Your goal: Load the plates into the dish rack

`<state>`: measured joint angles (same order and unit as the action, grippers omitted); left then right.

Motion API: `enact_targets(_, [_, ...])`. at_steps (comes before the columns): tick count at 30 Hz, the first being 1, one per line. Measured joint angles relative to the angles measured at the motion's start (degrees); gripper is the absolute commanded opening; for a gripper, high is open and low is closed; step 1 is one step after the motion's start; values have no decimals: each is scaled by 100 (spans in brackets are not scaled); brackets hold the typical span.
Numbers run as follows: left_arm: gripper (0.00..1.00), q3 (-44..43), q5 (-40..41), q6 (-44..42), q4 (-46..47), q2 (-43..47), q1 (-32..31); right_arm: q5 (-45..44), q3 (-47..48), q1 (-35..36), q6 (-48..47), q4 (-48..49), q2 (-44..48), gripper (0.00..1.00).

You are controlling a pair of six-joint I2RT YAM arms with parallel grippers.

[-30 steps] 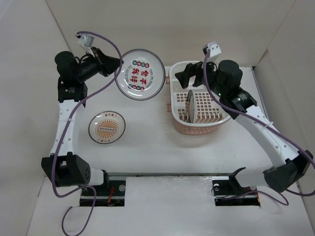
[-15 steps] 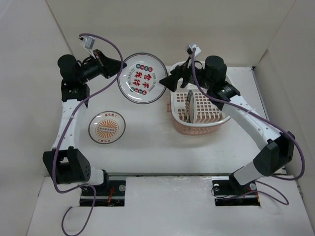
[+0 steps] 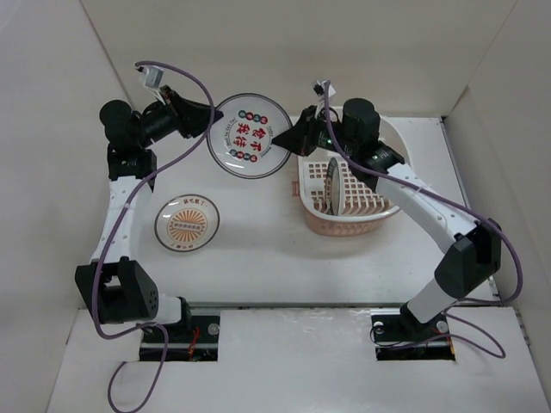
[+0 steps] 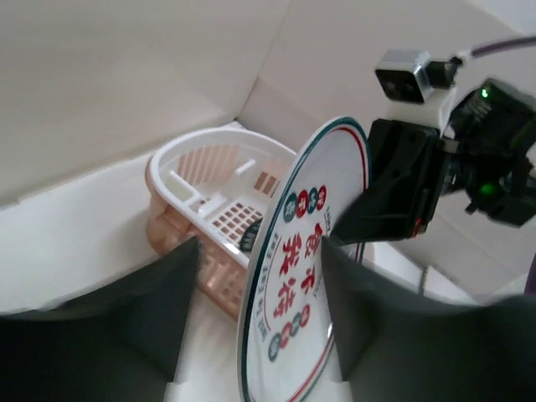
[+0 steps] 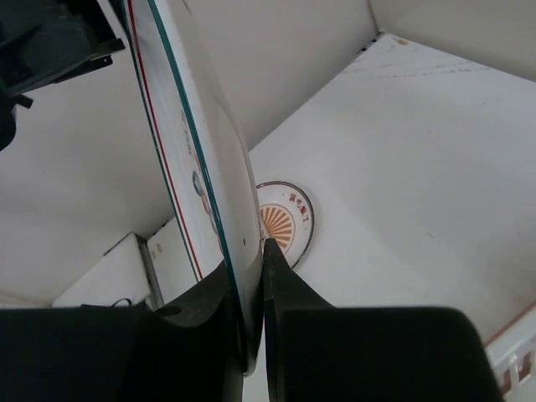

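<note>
The right gripper turns and lowers, to the right in the top view, onto the dish rack's ribs (image 3: pixel 355 202) beside the dark-rimmed plate next, because those stand empty.
The plate with red-and-black characters (image 3: pixel 250 136) hangs tilted in the air left of the dish rack (image 3: pixel 380 217). My right gripper (image 3: pixel 288 144) is shut on its right rim, the edge pinched between both fingers (image 5: pixel 251 260). At the plate's left rim, my left gripper (image 3: pixel 207 120) is open, its fingers standing apart on either side of the plate (image 4: pixel 306 268). A dark-rimmed plate (image 3: pixel 334 185) stands on edge among the rack's ribs. The orange sunburst plate (image 3: pixel 187 224) lies flat on the table at the left, also seen in the right wrist view (image 5: pixel 289 219).
White walls enclose the table on the left, back and right. The pink rack (image 4: pixel 180 188) sits close to the back wall. Both arm bases and their cables run along the near edge.
My right gripper moved left from above the rack to the plate's rim and shut on it. My left gripper, shut on the plate before, has opened.
</note>
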<state>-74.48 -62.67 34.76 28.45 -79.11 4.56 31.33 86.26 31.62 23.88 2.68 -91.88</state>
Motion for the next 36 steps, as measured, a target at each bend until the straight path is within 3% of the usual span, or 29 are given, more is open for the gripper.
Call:
enact_targets(1, [100,-2,90,-7,-59,17,0,-114,-68,9,2,-20,90,0])
enact_targets(4, [100,-94,487,-151,-638,48,-11,-861,-358,17,-35,-420,616,0])
enact_targets(12, [100,-957,2527,-702,-2723,63,-31,-5405,-282,372,-520,-2474,2389,0])
enact_targets(16, [100,-1005,2929,-798,-3099,70,-33,-6865,-286,372,-750,-3163,2789,0])
enact_targets(24, [100,-1005,3198,-960,-3399,70,-33,-7925,-623,275,-979,-3919,2649,0])
enact_targets(36, [100,-1005,3423,-1051,-3432,72,-33,-8019,-1217,247,-894,-4140,2109,0])
